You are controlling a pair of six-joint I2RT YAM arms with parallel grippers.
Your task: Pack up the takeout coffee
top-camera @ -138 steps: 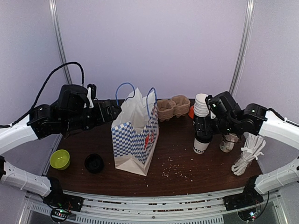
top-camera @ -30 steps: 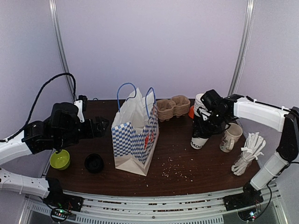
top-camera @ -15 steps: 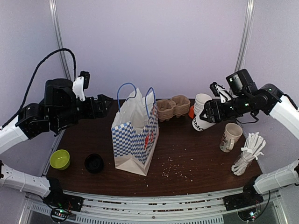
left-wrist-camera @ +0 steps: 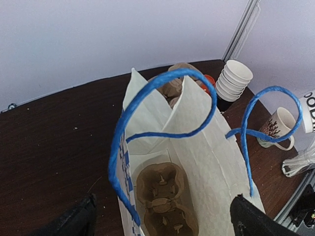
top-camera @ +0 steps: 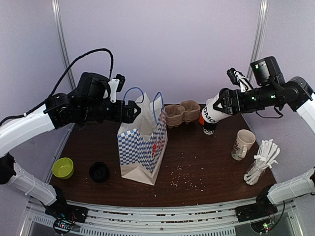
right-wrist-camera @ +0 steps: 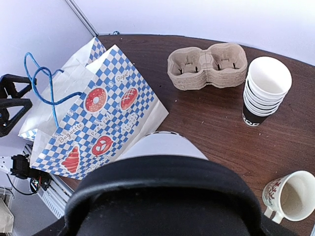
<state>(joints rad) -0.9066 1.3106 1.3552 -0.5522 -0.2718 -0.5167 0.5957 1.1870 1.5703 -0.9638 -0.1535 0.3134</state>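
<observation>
The left gripper moves down onto the bag's rim on the green bowl's side [top-camera: 122,126] [left-wrist-camera: 133,202] next, since its open fingers already stand on either side of that rim.
The takeout coffee [top-camera: 213,112], a white and black paper cup with a black lid, hangs tilted in the air over the right back of the table. My right gripper [top-camera: 225,102] is shut on it. In the right wrist view its black lid [right-wrist-camera: 165,196] fills the bottom and the white cup wall [right-wrist-camera: 162,146] pokes out above it. The blue-checked paper bag [top-camera: 142,142] stands open at the table's middle. My left gripper [top-camera: 129,111] is open at the bag's mouth, its fingertips [left-wrist-camera: 78,222] on either side of the bag [left-wrist-camera: 206,162]. A brown cup carrier [left-wrist-camera: 165,196] lies inside.
A second cup carrier [top-camera: 182,113] sits at the back, with the stack of lidless cups [right-wrist-camera: 266,91] to its right. A cream mug [top-camera: 243,143] and white wrapped sticks [top-camera: 261,164] are at the right. A green bowl [top-camera: 63,167] and a black lid [top-camera: 99,171] lie left of the bag.
My right gripper has lifted the coffee off the table and tilted it with its base leftward toward the bag. My left arm has risen and moved right to the bag's mouth.
</observation>
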